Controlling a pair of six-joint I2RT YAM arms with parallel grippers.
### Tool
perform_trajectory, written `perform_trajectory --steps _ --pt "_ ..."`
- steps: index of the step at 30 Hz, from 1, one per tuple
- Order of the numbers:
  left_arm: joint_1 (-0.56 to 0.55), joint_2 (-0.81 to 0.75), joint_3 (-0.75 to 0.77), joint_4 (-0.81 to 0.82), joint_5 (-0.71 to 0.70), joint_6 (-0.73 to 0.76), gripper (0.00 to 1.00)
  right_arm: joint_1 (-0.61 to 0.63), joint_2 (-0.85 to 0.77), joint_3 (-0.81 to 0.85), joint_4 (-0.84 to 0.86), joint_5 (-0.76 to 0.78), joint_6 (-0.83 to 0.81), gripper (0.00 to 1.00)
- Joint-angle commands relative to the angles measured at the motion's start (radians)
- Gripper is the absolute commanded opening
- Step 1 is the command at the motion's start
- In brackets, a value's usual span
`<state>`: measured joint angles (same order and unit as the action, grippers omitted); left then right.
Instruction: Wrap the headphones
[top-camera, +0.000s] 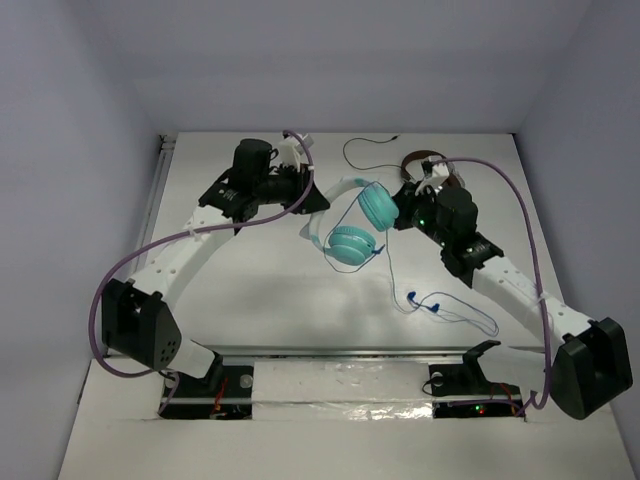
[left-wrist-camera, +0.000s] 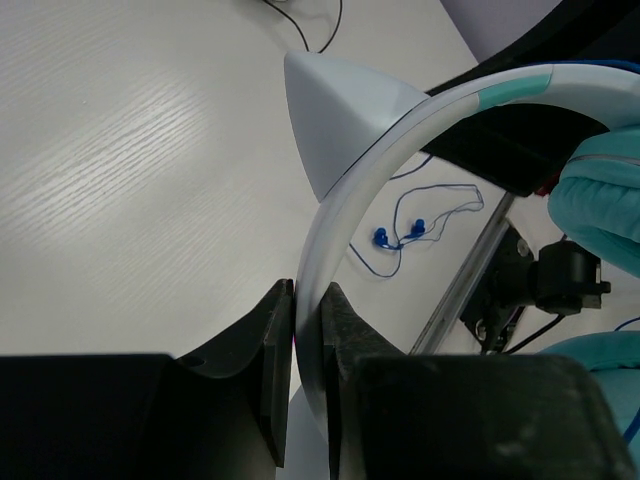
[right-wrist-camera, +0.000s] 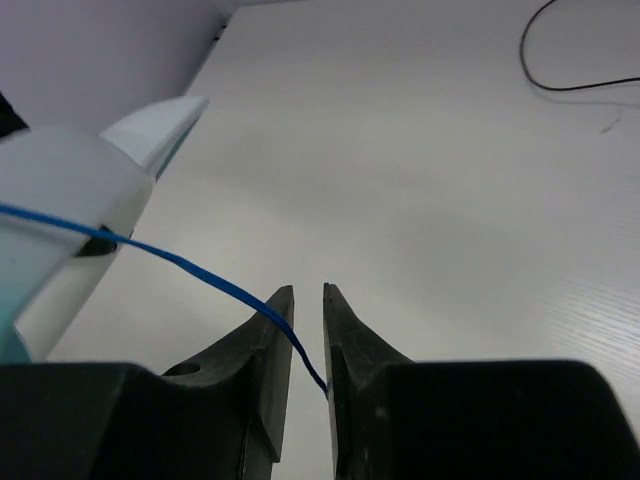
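Note:
My right gripper moves down next and back toward the metal bar with its fingers open, and then should close on the thin blue cable below the headphones.
The teal headphones (top-camera: 352, 238) hang just above the table's middle. My left gripper (top-camera: 318, 203) is shut on their pale headband (top-camera: 338, 188). In the left wrist view the headband (left-wrist-camera: 345, 190) fills the slit between the jaws of my left gripper (left-wrist-camera: 308, 292), with a teal earcup (left-wrist-camera: 605, 205) at the right. My right gripper (top-camera: 400, 212) is beside the upper earcup. In the right wrist view my right gripper (right-wrist-camera: 308, 292) has its jaws opening, with a narrow slit between them, at the thin blue cable (right-wrist-camera: 190, 265), which runs from the headphones (right-wrist-camera: 60, 190). The rest of the cable (top-camera: 435, 305) lies in loose loops on the table.
Brown-and-silver headphones (top-camera: 425, 163) with a black cable (top-camera: 362, 150) lie at the back, behind my right gripper. The black cable also shows in the right wrist view (right-wrist-camera: 575, 87). A metal rail (top-camera: 350, 350) runs along the table's near edge. White walls close the back and sides.

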<state>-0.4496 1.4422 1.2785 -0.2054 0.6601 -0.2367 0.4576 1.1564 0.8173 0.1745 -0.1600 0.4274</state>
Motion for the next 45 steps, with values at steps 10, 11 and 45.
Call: perform_trajectory --steps 10,11,45 --pt "0.026 -0.092 0.156 0.07 -0.02 -0.121 0.0 -0.007 0.103 -0.133 0.339 -0.208 0.065 0.37" --pt "0.026 -0.092 0.163 0.064 -0.022 -0.124 0.0 -0.007 0.115 -0.142 0.356 -0.217 0.071 0.41" --pt "0.239 -0.031 0.456 0.1 -0.238 -0.3 0.0 0.098 0.243 -0.38 0.485 -0.222 0.229 0.44"
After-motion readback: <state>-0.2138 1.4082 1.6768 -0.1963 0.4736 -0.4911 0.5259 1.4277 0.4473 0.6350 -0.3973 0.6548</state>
